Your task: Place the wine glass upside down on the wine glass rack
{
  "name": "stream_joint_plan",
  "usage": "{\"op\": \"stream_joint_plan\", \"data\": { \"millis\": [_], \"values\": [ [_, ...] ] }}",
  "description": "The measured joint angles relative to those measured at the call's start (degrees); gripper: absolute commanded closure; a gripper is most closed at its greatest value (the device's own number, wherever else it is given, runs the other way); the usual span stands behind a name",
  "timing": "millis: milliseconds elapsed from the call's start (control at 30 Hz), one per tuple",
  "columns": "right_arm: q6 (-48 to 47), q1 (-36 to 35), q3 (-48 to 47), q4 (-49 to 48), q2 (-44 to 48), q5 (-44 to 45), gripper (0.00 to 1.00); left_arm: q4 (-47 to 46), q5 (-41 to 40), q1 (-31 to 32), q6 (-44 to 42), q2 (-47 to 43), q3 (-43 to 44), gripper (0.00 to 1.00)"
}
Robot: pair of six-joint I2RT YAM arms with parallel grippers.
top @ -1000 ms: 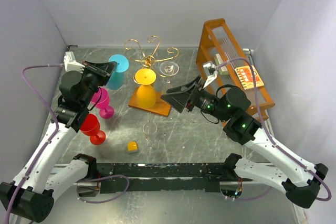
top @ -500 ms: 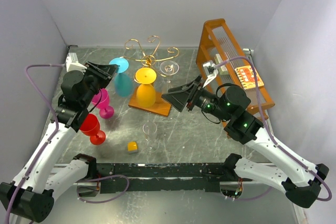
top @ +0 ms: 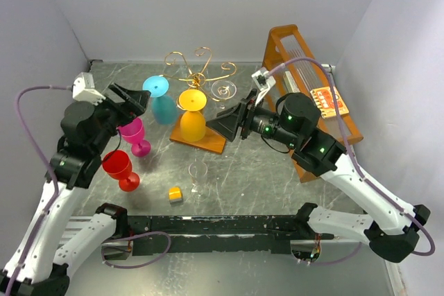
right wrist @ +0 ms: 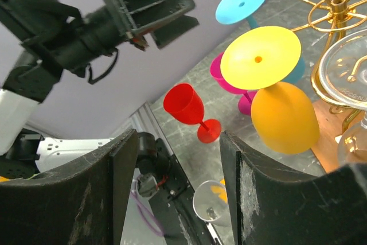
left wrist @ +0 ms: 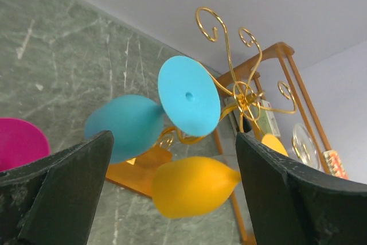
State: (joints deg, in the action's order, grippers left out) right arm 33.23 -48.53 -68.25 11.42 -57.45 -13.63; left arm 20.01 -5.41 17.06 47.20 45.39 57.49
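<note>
I will move my right gripper down and back onto the rim of the front clear glass next, because the rim is below the gripper and to its left in the top view.
A blue wine glass (top: pixel 161 104) hangs upside down at the left arm of the gold wire wine glass rack (top: pixel 200 67), foot up (left wrist: pixel 189 96), bowl below (left wrist: pixel 123 127). My left gripper (top: pixel 132 102) stands open just left of it, and nothing lies between its fingers (left wrist: pixel 63 193). A yellow glass (top: pixel 192 114) and a clear glass (top: pixel 223 90) also hang upside down on the rack, above its orange-brown base (top: pixel 208 142). My right gripper (top: pixel 225 123) is open and empty, right of the yellow glass (right wrist: pixel 284 116).
A pink glass (top: pixel 134 134) and a red glass (top: pixel 119 169) stand upright at the left. A clear glass (top: pixel 198 171) and a small yellow block (top: pixel 175 193) sit near the front. The tall orange slatted frame (top: pixel 305 67) stands at the back right.
My left gripper has opened, let go of the blue glass and drawn back to the left. The blue glass now hangs on the rack. My right gripper has shifted slightly and stays open.
</note>
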Motion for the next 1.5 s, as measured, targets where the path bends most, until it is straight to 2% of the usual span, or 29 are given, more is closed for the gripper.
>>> {"op": "stream_joint_plan", "data": {
  "millis": [167,300,400,567,800,1000,1300,1500],
  "values": [
    [-3.8,-1.3,-3.3,4.9,-2.1,-0.5,0.41,3.1,-1.0,0.0,-9.3,-7.1,0.0,0.0],
    [-6.3,-4.7,-7.5,8.8,-5.3,3.3,0.4,5.7,-4.1,0.0,-14.9,-11.8,-0.2,0.01],
    [-7.7,-10.0,-9.5,12.5,-8.5,9.0,0.38,6.4,-6.5,0.0,-17.4,-14.2,-2.4,0.01],
    [-8.3,-20.8,-12.4,21.3,-15.9,23.5,0.39,7.9,-9.3,0.0,-19.6,-17.9,-7.7,0.01],
    [-6.8,-27.9,-16.6,33.4,-24.9,34.3,0.53,6.0,-9.3,0.0,-22.9,-27.8,-14.3,0.01],
    [-6.4,-29.4,-17.9,36.9,-28.9,35.3,0.61,3.8,-8.1,0.0,-23.4,-31.8,-15.5,0.01],
    [-5.9,-29.6,-17.9,37.1,-29.3,33.5,0.62,3.7,-7.3,0.0,-23.4,-31.3,-15.6,0.01],
    [-5.4,-29.6,-17.9,37.1,-29.4,32.4,0.67,5.0,-5.3,0.0,-22.7,-27.4,-14.0,0.01]
  ]
}}
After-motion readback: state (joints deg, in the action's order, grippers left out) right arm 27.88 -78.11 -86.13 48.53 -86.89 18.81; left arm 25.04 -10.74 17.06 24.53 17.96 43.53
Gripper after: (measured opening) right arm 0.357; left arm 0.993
